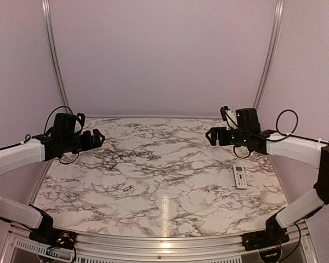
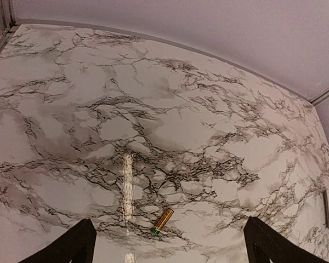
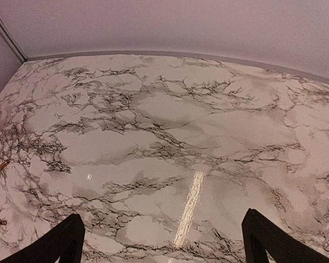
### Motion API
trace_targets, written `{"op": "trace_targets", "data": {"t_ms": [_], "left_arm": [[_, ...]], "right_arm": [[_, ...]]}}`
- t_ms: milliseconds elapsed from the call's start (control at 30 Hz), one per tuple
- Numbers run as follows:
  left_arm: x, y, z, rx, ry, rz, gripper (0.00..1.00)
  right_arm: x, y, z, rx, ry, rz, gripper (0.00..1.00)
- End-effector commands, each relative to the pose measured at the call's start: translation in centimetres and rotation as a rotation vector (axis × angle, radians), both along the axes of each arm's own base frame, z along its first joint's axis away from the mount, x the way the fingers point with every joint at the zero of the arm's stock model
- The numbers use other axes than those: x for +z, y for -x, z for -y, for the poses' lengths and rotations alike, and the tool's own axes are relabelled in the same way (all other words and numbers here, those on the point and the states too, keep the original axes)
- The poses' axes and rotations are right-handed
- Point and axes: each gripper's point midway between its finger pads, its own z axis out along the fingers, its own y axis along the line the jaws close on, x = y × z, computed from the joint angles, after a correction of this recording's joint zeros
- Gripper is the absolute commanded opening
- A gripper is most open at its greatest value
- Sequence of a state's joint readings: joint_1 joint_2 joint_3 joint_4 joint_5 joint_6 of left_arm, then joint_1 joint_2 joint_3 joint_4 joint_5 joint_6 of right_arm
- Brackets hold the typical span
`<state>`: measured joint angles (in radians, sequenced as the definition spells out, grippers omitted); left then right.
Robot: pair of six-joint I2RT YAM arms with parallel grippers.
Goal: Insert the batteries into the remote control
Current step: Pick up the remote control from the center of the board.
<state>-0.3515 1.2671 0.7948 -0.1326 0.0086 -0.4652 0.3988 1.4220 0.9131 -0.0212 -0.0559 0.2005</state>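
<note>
The remote's screen end (image 1: 239, 170) is below my right gripper, nearer the base, so I need to lower my right gripper next, back and to the right in the top view, around it.
Two batteries lie on the marble table (image 1: 170, 164), left of centre: a gold one (image 1: 113, 165) and a second one (image 1: 127, 188) nearer the front. The white remote control (image 1: 239, 176) lies buttons-up at the right. My left gripper (image 1: 98, 137) hovers open above the table's left side. In the left wrist view the gold battery (image 2: 164, 220) lies on the table between its dark fingers (image 2: 77, 244), apart from both. My right gripper (image 1: 211, 136) hangs open above the back right, behind the remote, with nothing between its fingers (image 3: 263, 235). Both batteries (image 3: 4, 164) (image 3: 0, 222) show far left in the right wrist view.
Pale walls with metal corner rails (image 1: 55, 60) close in the table on three sides. A metal edge strip (image 1: 164, 241) runs along the front, with both arm bases bolted there. The remote (image 2: 328, 208) shows at the right edge of the left wrist view.
</note>
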Motion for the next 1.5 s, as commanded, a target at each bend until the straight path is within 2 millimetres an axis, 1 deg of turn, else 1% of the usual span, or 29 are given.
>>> {"op": "trace_targets", "data": {"t_ms": [0,133,167,367,500,667,767,833,967,1000,1100,1233,1333,1467], "left_arm": [[0.6,0.2,0.0,0.007,-0.033,0.028,0.99],[0.6,0.2,0.4,0.001,-0.039,0.027,0.99],[0.6,0.2,0.6,0.001,-0.042,0.024,0.99],[0.5,0.3,1.5,-0.015,-0.042,0.029,0.99],[0.7,0.6,1.7,-0.028,-0.036,0.041,0.99],[0.8,1.0,1.5,-0.015,-0.015,0.046,0.99],[0.8,1.1,1.6,-0.016,0.004,0.054,0.99],[0.8,1.1,1.7,-0.015,0.008,0.058,0.99],[0.5,0.9,1.3,0.001,-0.013,0.052,0.99],[0.5,0.9,1.3,0.003,-0.017,0.049,0.99],[0.4,0.8,1.2,0.005,-0.026,0.05,0.99],[0.6,0.8,1.0,0.016,-0.028,0.058,0.99],[0.7,0.7,1.1,0.018,-0.022,0.062,0.99],[0.3,0.5,1.0,0.028,-0.022,0.053,0.99]], "right_arm": [[-0.4,0.8,1.3,-0.041,0.131,-0.091,0.99],[-1.6,2.0,3.1,-0.094,0.208,-0.197,0.99],[-2.2,2.5,3.5,-0.104,0.222,-0.233,0.99],[-6.8,5.4,6.7,-0.149,0.211,-0.464,0.99],[-9.5,6.5,9.3,-0.185,0.256,-0.573,0.99],[-10.9,7.0,11.1,-0.234,0.3,-0.638,0.99],[-11.7,7.6,12.7,-0.262,0.331,-0.676,0.99],[-12.2,8.1,13.7,-0.28,0.306,-0.71,0.99],[-13.1,8.2,13.7,-0.266,0.279,-0.734,0.99],[-13.5,8.3,13.1,-0.243,0.257,-0.755,0.99],[-14.5,8.5,12.4,-0.206,0.239,-0.798,0.99],[-15.5,8.6,12.2,-0.194,0.235,-0.833,0.98],[-16.3,8.8,12.2,-0.192,0.24,-0.858,0.97],[-16.7,8.9,12.0,-0.18,0.237,-0.878,0.91]]}}
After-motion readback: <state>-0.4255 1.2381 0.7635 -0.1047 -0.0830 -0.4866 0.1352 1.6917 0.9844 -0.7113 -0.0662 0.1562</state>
